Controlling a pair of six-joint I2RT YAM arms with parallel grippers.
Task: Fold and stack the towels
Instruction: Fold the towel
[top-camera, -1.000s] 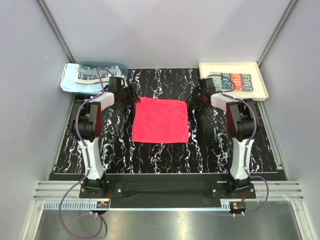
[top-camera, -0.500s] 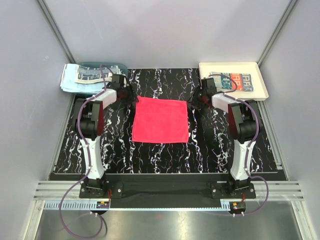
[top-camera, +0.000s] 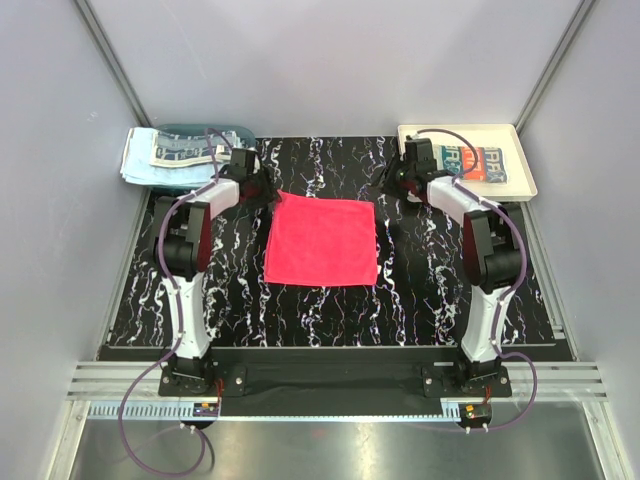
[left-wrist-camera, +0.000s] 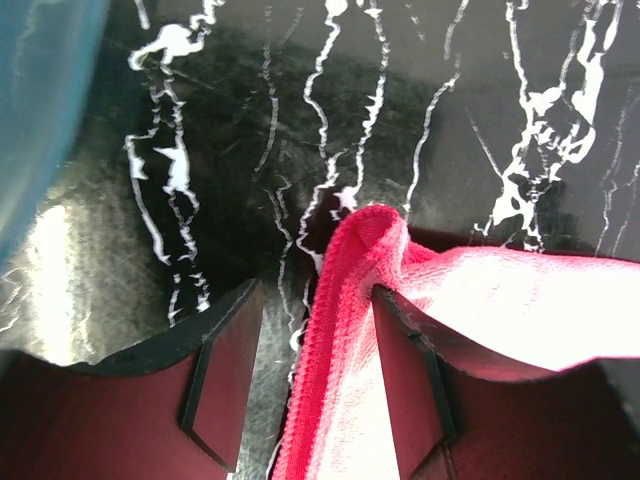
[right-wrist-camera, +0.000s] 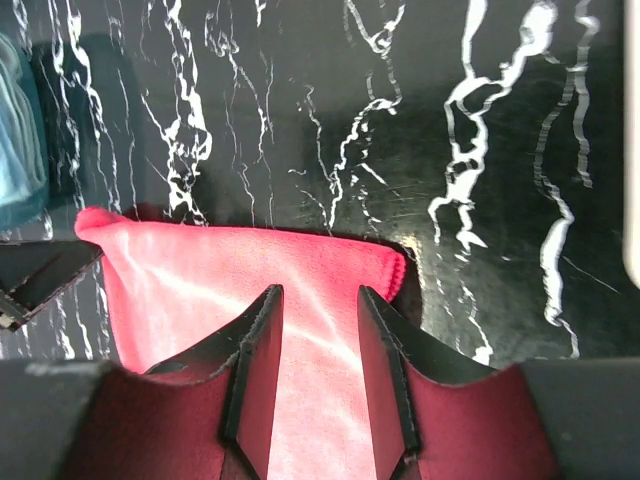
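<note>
Next, my right gripper moves down astride the red-pink towel's far corner (top-camera: 371, 204) (right-wrist-camera: 388, 268) on the tray side and closes, since it still lies flat below the open fingers.
The red-pink towel (top-camera: 320, 240) lies flat in the middle of the black marbled table. My left gripper (top-camera: 266, 192) is at its far left corner. In the left wrist view the jaws (left-wrist-camera: 315, 330) are open, and the raised, bunched corner of the red-pink towel (left-wrist-camera: 365, 235) lies between them against the right finger (left-wrist-camera: 410, 380). My right gripper (top-camera: 390, 184) is near the far right corner. In the right wrist view it (right-wrist-camera: 318, 300) is open, with the flat red-pink towel (right-wrist-camera: 250, 270) showing between its fingers.
A teal basket (top-camera: 225, 129) at the far left holds draped light blue and patterned towels (top-camera: 160, 155). A cream tray (top-camera: 525, 180) at the far right holds a folded patterned towel (top-camera: 480, 160). Grey walls enclose the table.
Both wrists have moved toward the far edge, the right one most, up beside the tray. The left gripper has edged right onto the towel's corner. The towel lies in the same place.
</note>
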